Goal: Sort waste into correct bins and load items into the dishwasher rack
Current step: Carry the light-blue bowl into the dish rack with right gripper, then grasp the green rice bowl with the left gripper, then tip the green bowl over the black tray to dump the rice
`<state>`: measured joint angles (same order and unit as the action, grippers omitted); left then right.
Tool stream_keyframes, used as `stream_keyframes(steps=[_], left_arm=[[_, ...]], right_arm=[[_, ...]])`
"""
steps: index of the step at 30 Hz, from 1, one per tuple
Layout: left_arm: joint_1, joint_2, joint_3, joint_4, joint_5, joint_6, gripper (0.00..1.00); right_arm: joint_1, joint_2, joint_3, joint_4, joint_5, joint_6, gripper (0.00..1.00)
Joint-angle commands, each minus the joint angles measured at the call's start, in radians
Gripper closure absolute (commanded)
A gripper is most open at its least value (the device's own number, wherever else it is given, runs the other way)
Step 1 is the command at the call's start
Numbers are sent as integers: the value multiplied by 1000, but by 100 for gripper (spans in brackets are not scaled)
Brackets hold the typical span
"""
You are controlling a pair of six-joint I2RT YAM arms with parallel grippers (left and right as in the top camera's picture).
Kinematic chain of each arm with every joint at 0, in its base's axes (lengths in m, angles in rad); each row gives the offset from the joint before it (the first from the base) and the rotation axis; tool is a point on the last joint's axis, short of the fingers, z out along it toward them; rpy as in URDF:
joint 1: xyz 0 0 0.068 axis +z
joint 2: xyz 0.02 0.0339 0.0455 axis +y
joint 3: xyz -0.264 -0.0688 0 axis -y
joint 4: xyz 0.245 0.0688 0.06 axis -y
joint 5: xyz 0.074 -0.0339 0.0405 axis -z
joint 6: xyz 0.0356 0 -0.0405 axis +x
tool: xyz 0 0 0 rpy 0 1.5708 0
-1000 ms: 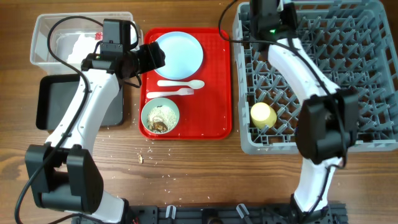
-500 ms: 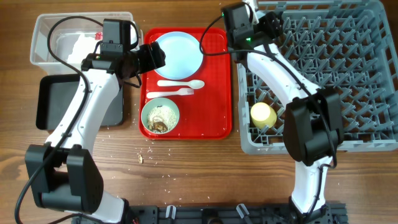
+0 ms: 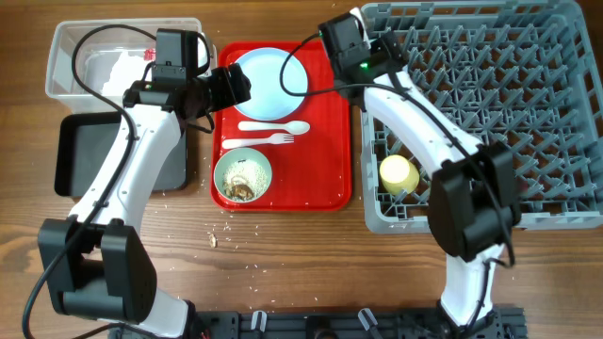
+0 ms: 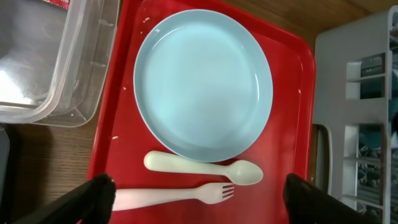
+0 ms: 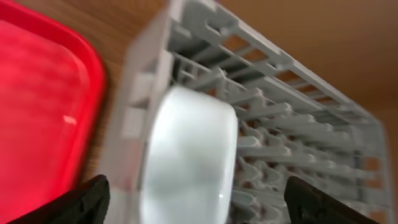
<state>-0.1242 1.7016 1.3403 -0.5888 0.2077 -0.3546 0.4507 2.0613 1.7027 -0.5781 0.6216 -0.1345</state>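
Rice and brown scraps are still in the bowl, so my left gripper should move back and down past the white fork onto the bowl's rack-side rim (image 3: 269,176).
My left gripper (image 4: 199,199) hangs open above the red tray, its fingers either side of the white fork (image 4: 180,196). The white spoon (image 4: 205,168) and the pale blue plate (image 4: 202,84) lie just beyond. My right gripper (image 3: 363,52) is over the far left corner of the grey dishwasher rack (image 3: 528,113). It stands open, and a pale bowl (image 5: 186,155) on its edge in the rack shows between the wide fingers, untouched by them. A second bowl (image 3: 242,176) with rice and brown scraps sits on the tray. The yellow cup (image 3: 398,174) lies in the rack.
The clear tub (image 3: 94,56) at the far left holds a white napkin and a red-and-white wrapper (image 3: 149,55). The black tray (image 3: 75,155) lies in front of it. Loose rice grains (image 3: 231,240) dot the wood near the red tray (image 3: 325,141).
My right arm has swung left along the rack's far edge to its left corner, and its jaws have gone from shut to open. The left arm has stayed still.
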Motion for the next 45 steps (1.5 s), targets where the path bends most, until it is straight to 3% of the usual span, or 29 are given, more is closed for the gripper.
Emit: stream_keyframes(steps=[1,4,6,10,15,22,23,26,30,32,33,36,41,45], left_arm=[[-2,-43,21,-22,8,80,18],[-33,-120,40,-114,2,120,18],[-82,-135,40,-218,5,107,17],[-218,-76,38,-370,-10,113,14],[-323,66,33,-417,-87,88,15],[-336,243,33,-412,-109,28,42],[-336,246,33,-407,-109,28,49],[-336,247,33,-387,-109,28,81],[-336,259,21,-348,-146,29,84],[-336,263,18,-325,-146,29,96],[-336,262,19,-312,-146,28,96],[-321,251,70,-316,-24,25,96],[-202,154,167,-416,105,36,96],[-24,56,177,-472,209,71,96]], right_arm=[[-15,-133,5,0,-244,119,8],[-85,-256,5,-26,-479,225,0],[-165,-317,5,-66,-666,249,0],[-269,-328,4,-114,-726,248,0],[-300,-328,4,-180,-735,238,0],[-300,-324,4,-200,-735,239,1],[-300,-324,4,-201,-735,239,0],[-300,-320,4,-201,-735,238,0],[-300,-318,4,-212,-720,233,1],[-300,-318,4,-216,-720,213,1],[-300,-318,4,-216,-720,212,1],[-300,-318,4,-212,-720,213,0],[-300,-318,4,-208,-720,212,1],[-300,-318,4,-200,-721,208,0]])
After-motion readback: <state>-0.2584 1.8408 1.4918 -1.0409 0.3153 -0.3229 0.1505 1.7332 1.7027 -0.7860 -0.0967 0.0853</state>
